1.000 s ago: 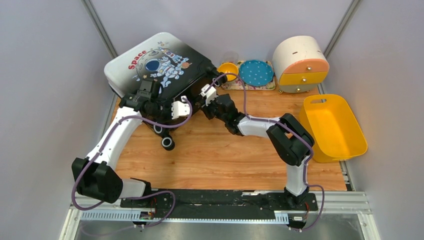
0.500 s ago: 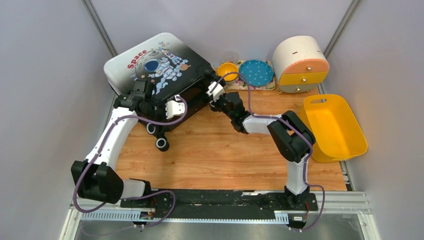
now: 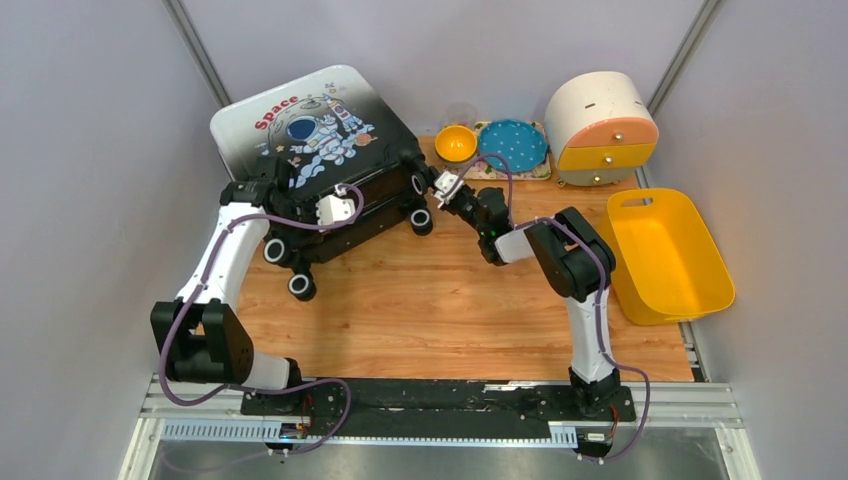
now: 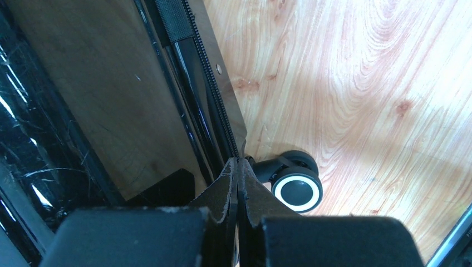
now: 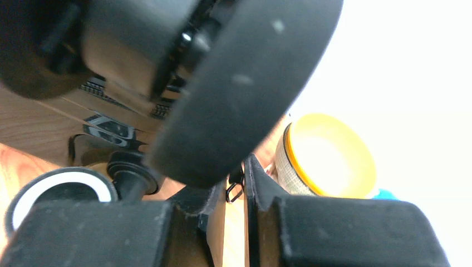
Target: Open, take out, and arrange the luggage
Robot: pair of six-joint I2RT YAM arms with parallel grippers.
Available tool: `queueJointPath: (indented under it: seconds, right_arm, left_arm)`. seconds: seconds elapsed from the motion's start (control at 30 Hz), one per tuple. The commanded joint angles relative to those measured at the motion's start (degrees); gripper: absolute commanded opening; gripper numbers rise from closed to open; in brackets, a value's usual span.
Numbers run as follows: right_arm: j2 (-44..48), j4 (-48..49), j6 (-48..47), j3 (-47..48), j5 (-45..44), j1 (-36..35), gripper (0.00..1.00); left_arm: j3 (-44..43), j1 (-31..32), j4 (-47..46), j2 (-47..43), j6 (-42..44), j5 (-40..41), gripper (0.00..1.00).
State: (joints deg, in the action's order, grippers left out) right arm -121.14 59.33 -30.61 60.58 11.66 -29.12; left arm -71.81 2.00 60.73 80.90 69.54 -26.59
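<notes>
The luggage's edge by the bowl lies outward of my right gripper, so my right gripper will next move outward past the wheel to release the zipper pull there.
The luggage point(image 3: 310, 130), silver-white with an astronaut and red "Space" print, lies closed and tilted at the back left, its black wheels point(image 3: 300, 285) toward me. My left gripper point(image 3: 298, 225) is shut, its tips point(image 4: 238, 164) pressed on the black zipper seam point(image 4: 214, 100) beside one wheel point(image 4: 298, 189); nothing shows between the fingers. My right gripper point(image 3: 438, 184) sits at the luggage's right corner, by a wheel point(image 3: 421, 220). Its jaws point(image 5: 236, 178) are nearly shut on a small black zipper pull point(image 5: 234, 189). A blurred wheel point(image 5: 239, 83) fills much of the right wrist view.
A yellow bowl point(image 3: 456, 143) and a blue dotted plate point(image 3: 512, 145) rest on a mat just behind the right gripper. A round cream-and-orange drawer box point(image 3: 600, 125) stands at the back right, and a yellow bin point(image 3: 665, 255) hangs off the table's right edge point(image 3: 690, 350).
The luggage has swung back and to the left, and its wheels now point more toward me. My left gripper moved a little to the left with it, the right one to the right, toward the yellow bowl.
</notes>
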Motion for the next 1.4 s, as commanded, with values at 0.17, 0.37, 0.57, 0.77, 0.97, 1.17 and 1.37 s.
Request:
queueJointPath:
  seconds: [0.17,0.37,0.57,0.77,0.97,1.17,1.37]
  right_arm:
    - [-8.8,12.6,2.1,13.0,4.0,5.1,0.0]
    - [-14.0,7.2,8.0,23.7,6.8,5.3,0.0]
    - [-17.5,-1.6,16.5,33.2,9.8,5.3,0.0]
    - [-21.9,-8.3,22.6,41.2,12.9,5.0,0.0]
    - [-28.0,-15.4,27.1,54.4,11.9,4.0,0.0]
    - [-32.9,-21.5,28.7,64.0,10.9,3.0,0.0]
    - [-22.7,-27.5,29.8,52.1,12.3,3.3,0.56]
  left_arm:
    - [-0.8,-5.1,0.9,3.4,4.8,5.1,0.0]
    - [-1.2,-5.4,1.1,4.6,5.3,4.7,0.0]
    - [-0.9,-5.4,0.8,5.1,4.8,3.7,0.0]
    - [0.1,-5.5,0.4,5.3,4.5,2.9,0.0]
    - [0.6,-5.4,0.3,5.3,4.3,2.8,0.0]
    - [0.3,-5.4,0.5,4.8,2.7,0.5,0.0]
    - [-3.3,-5.5,0.2,1.4,-5.0,-6.5,0.4]
